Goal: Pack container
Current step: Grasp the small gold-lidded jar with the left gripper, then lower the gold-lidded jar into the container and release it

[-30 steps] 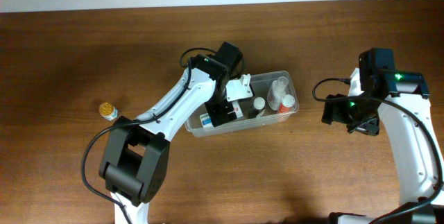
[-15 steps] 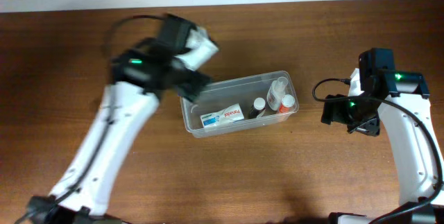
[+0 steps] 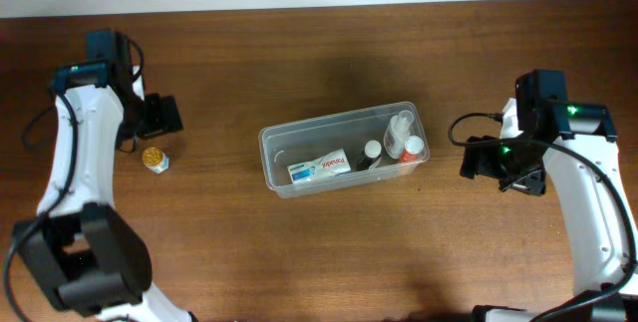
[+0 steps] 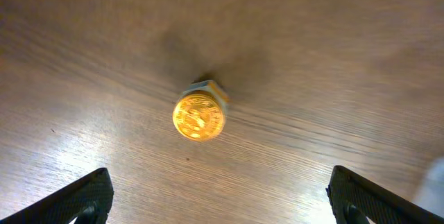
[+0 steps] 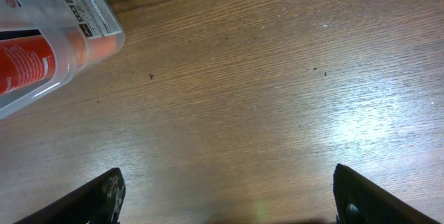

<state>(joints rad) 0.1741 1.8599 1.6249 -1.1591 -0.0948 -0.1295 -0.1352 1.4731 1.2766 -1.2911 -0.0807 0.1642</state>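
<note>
The small gold-lidded jar [image 3: 155, 160] [image 4: 200, 114] stands on the tabletop below the left gripper's fingers, so the left gripper will go down next with those fingers open, around the sides of the jar.
The clear container [image 3: 329, 116] sits mid-table and holds a small white box [image 3: 321, 167] and three small bottles [image 3: 402, 140] at its right end. A small jar with a gold lid [image 3: 154, 159] stands on the table at far left. It also shows in the left wrist view [image 4: 200, 115]. My left gripper [image 3: 158, 123] hovers just by the jar, open and empty, and in its wrist view [image 4: 222, 203] the jar lies ahead of the fingers. My right gripper [image 3: 488, 160] is open and empty right of the container, whose corner [image 5: 104, 40] shows in the right wrist view [image 5: 225, 196].
The wooden table [image 3: 329, 252] runs to a pale wall at the back. A red-labelled bottle [image 5: 24, 64] shows through the container wall in the right wrist view.
My left arm has swung from over the container to the far left, above the gold-lidded jar. The small white box lies in the container. The right arm has not moved.
</note>
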